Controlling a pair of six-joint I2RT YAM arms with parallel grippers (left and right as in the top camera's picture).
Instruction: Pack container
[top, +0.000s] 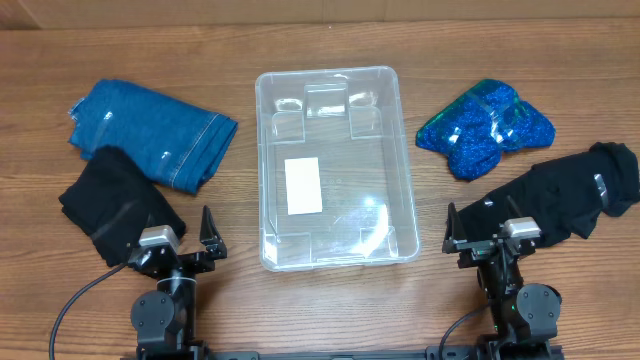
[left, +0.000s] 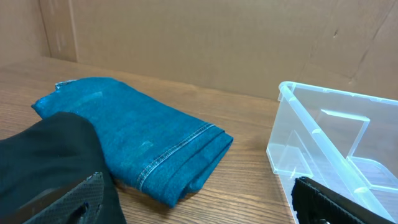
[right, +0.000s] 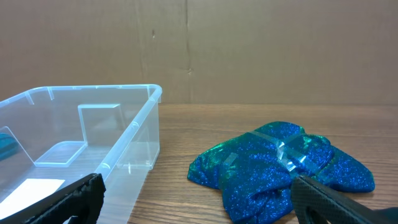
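Note:
My open right gripper moves outward and turns next, then lowers onto the end of the sparkly blue-green item away from the container.
The clear plastic container (top: 335, 165) stands empty at the table's middle, a white label on its bottom. It shows in the left wrist view (left: 323, 143) and the right wrist view (right: 93, 143). Folded blue jeans (top: 150, 130) (left: 149, 130) lie left of it, partly under a black garment (top: 115, 205) (left: 50, 162). A sparkly blue-green item in clear wrap (top: 485, 125) (right: 286, 168) lies right of it, with another black garment (top: 570, 195) nearer. My left gripper (top: 185, 240) (left: 199, 211) and right gripper (top: 485, 232) (right: 199, 205) are open and empty near the front edge.
A cardboard wall (left: 217, 43) stands behind the table. Bare wood shows between the container and the clothes on each side.

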